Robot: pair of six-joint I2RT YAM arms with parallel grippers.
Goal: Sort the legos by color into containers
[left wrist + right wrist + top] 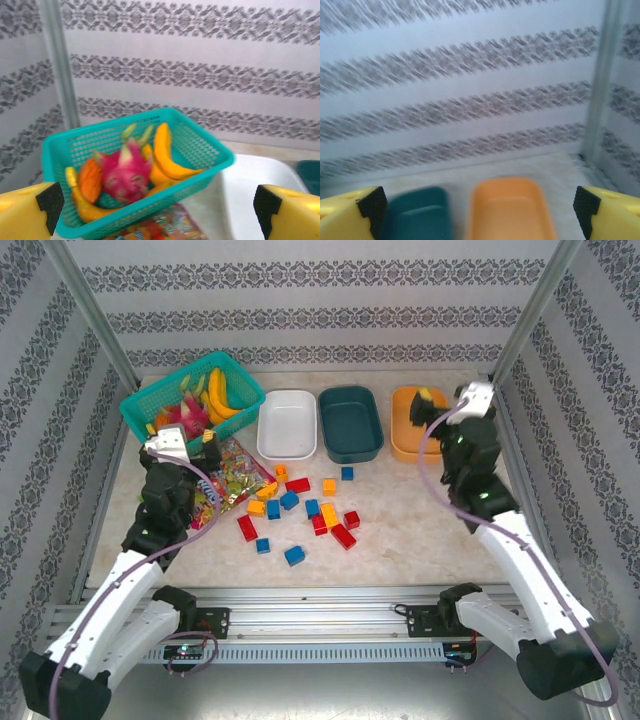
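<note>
The right gripper will next move back from the orange tub and down over the small red brick (352,520), because that brick lies at the edge of the bricks nearest this arm.
The legos (290,501), small red, blue and orange-yellow bricks, lie scattered on the table's middle, with a red one (343,536) and a blue one (294,555) nearest the front. Behind them stand three tubs in a row: white (287,425), dark teal (350,423) and orange (405,430). My left gripper (200,447) hangs open at the left, over the candy bag, with nothing between its fingers. My right gripper (425,408) is open above the orange tub (512,210), and the teal tub (417,215) lies to its left. Both tubs look empty there.
A teal mesh basket (160,400) of toy fruit (125,172) stands at the back left. A colourful candy bag (230,480) lies in front of it, beside the bricks. The white tub (250,195) shows right of the basket. Patterned walls and metal posts close in the table.
</note>
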